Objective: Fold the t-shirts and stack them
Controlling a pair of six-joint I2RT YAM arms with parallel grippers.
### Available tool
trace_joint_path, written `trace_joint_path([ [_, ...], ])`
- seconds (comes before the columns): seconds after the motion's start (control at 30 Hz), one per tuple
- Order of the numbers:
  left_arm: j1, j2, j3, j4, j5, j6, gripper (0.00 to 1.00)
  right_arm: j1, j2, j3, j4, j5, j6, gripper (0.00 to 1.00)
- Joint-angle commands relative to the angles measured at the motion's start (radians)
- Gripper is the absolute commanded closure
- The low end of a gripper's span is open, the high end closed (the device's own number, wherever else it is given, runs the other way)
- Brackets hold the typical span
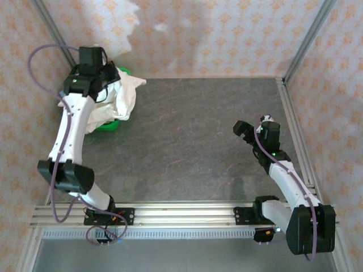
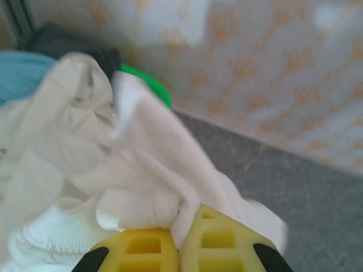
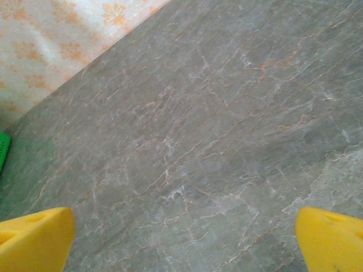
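Observation:
The part of the table beside the green basket is bare and empty. Next I will lift my left gripper off the basket with the white t-shirt's fold, swing over that part and let go while still higher than I am now.
A crumpled cream-white t-shirt spills over the green basket in the far left corner. My left gripper sits above it, shut on a fold of that white t-shirt; the cloth is pinched between the yellow fingers. Behind the white cloth lie a light blue t-shirt and a dark one. Over bare table at the right, my right gripper hangs open, its yellow fingertips wide apart with nothing between them.
The grey marbled table stretches between the two arms. Patterned walls close the back and sides, and a metal post stands at the far right corner. The green basket's rim shows behind the cloth.

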Motion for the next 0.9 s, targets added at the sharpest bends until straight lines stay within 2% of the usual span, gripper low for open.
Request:
trace_joint_path([
  [0.0,0.024,-0.035,-0.018,0.082,-0.138,-0.033,1.0,0.006,-0.014,0.025,0.006,-0.026,-0.002,0.01],
  [0.1,0.035,-0.028,0.031,0.025,-0.239,-0.034,1.0,0.005,-0.025,0.019,0.0,-0.017,0.0,0.01],
  [0.2,0.061,-0.017,0.057,-0.003,-0.276,-0.045,1.0,0.005,-0.031,0.019,-0.02,0.001,-0.004,0.01],
  [0.33,0.11,0.011,0.12,-0.049,-0.234,-0.084,1.0,0.005,-0.034,0.023,-0.034,0.011,-0.005,0.01],
  [0.4,0.09,0.015,0.157,-0.04,-0.152,-0.081,1.0,0.006,-0.036,0.026,-0.032,0.003,-0.002,0.01],
  [0.47,0.005,0.016,0.216,-0.024,-0.095,-0.034,1.0,0.005,-0.036,0.031,-0.022,-0.011,0.008,0.01],
  [0.6,-0.303,0.067,0.451,-0.063,-0.119,0.125,1.0,0.007,-0.04,0.04,-0.002,-0.047,0.031,0.01],
  [0.7,-0.475,0.143,0.653,-0.097,-0.056,0.189,1.0,0.008,-0.053,0.047,-0.001,-0.055,0.038,0.01],
  [0.77,-0.551,0.183,0.744,-0.108,-0.022,0.208,1.0,0.009,-0.067,0.052,-0.015,-0.048,0.033,0.01],
  [0.87,-0.584,0.197,0.755,-0.072,0.042,0.187,1.0,0.008,-0.089,0.059,-0.044,-0.021,0.024,0.01],
])
